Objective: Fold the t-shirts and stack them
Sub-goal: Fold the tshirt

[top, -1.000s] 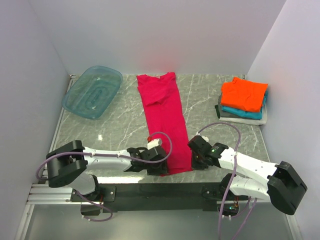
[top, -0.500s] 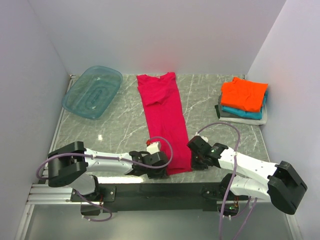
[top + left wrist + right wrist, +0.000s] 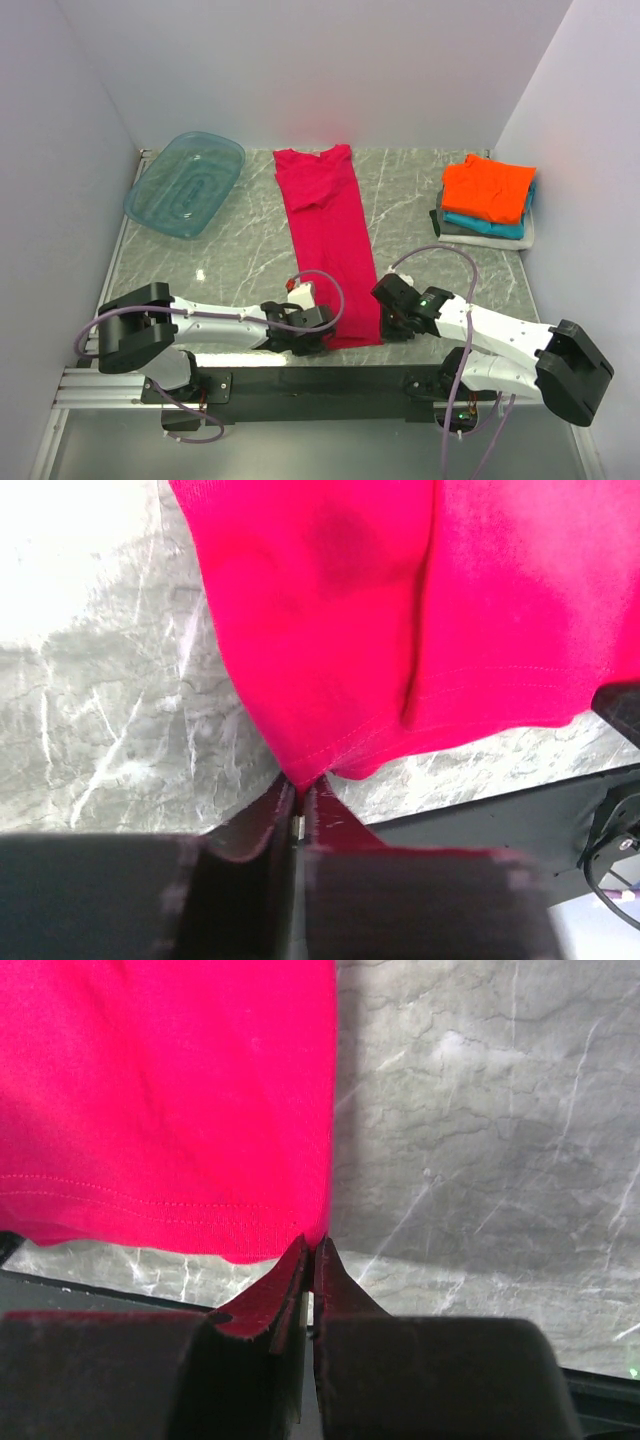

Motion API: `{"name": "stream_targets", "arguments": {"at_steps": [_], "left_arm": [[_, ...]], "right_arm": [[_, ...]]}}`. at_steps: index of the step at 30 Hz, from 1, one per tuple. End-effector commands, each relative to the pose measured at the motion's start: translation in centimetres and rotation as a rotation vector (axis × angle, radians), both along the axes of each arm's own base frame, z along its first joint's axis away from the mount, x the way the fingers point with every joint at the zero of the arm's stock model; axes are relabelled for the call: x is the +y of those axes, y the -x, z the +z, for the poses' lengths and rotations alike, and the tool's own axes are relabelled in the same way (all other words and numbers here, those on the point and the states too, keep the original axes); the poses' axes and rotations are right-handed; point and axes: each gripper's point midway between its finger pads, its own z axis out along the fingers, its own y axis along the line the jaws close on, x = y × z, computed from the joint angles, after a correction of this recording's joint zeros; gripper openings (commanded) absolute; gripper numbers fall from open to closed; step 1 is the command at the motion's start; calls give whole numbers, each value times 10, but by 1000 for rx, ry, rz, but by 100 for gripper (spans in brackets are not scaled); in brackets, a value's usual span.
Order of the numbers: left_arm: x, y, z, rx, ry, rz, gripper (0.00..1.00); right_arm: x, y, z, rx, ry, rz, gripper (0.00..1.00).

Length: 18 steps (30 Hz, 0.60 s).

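Note:
My right gripper will next lift the t-shirt's hem corner, carry it outward toward the t-shirt's collar end (image 3: 349, 206), which lies outward of my gripper, then lower and release it well short of the collar, folding only the bottom part of the long t-shirt over.
A crimson-magenta t-shirt (image 3: 328, 235) lies folded into a long strip down the middle of the marble table (image 3: 240, 250), collar at the back. My left gripper (image 3: 312, 338) is shut on the strip's near-left hem corner (image 3: 300, 770). My right gripper (image 3: 388, 322) is shut on the near-right hem corner (image 3: 318, 1235). Both pinch the cloth low against the table by its near edge. At the back right sits a stack of folded t-shirts: orange (image 3: 488, 188) on top, teal (image 3: 490, 228) under it, grey-white (image 3: 452, 227) at the bottom.
A translucent teal plastic tub (image 3: 185, 183) stands at the back left. White walls close in the left, back and right sides. The black mounting rail (image 3: 310, 385) runs along the near edge, just below the shirt's hem.
My left gripper slid a little toward the near edge and closed on the shirt's near-left hem corner. The right gripper stayed shut on its corner, barely shifting.

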Motion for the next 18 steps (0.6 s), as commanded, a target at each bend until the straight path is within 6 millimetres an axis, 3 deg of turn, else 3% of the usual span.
{"name": "stream_targets", "arguments": {"at_steps": [1,8,12,18], "left_arm": [[79,5,-39,-6,-335,-15,2],[80,19,-20,-9,-312,-185,1],[67,41,-3,3,-232,-323,1],[54,67,18,55,-126,-394,1]], "right_arm": [[11,-3,16,-20,-29,8,0],[12,15,34,-1,-51,70,0],[17,31,39,33,-72,107,0],[29,61,56,77,-115,167,0]]}}
